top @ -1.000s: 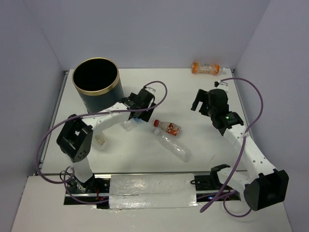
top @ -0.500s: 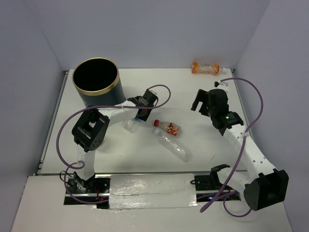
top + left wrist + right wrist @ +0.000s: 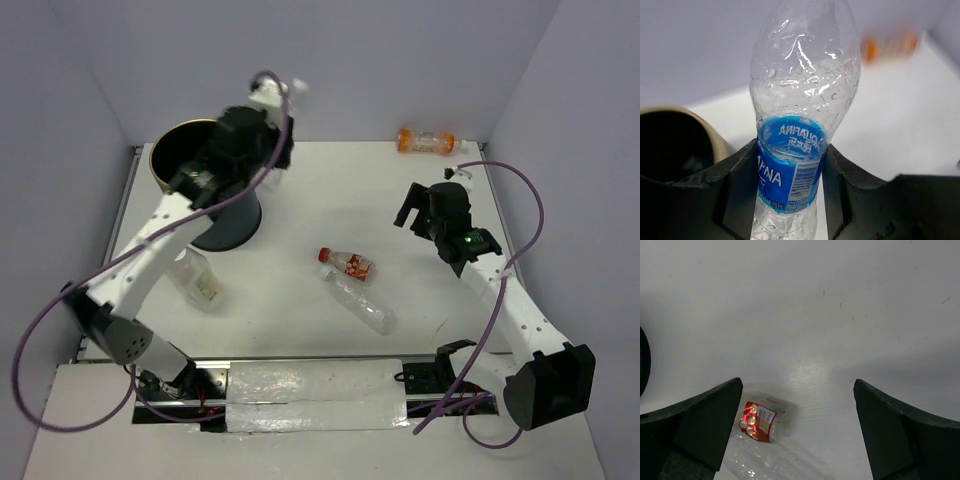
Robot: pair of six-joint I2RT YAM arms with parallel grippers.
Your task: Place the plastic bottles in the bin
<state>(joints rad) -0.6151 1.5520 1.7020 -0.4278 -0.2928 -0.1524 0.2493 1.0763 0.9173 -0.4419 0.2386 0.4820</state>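
Next, the left gripper swings to the left in the top view over the bin's opening and releases the clear bottle, since it is outside the bin's gold rim.
My left gripper is raised beside the bin's right rim, shut on the clear bottle with the blue label. The black fingers press the label from both sides, and the bottle's crumpled body rises ahead of them. The dark bin with its gold rim stands at the back left, and its opening shows left of the held bottle. A red-capped bottle and a long clear bottle lie mid-table. My right gripper hangs open above the table, with the red-labelled bottle below its left finger.
An orange-tinted bottle lies by the back wall, blurred in the left wrist view. A squat clear bottle lies on the table under the left arm. Purple cables loop off both arms.
The left gripper closed on the blue-labelled bottle at mid-table, then lifted it up and back to the bin's right rim. The right arm has not moved.
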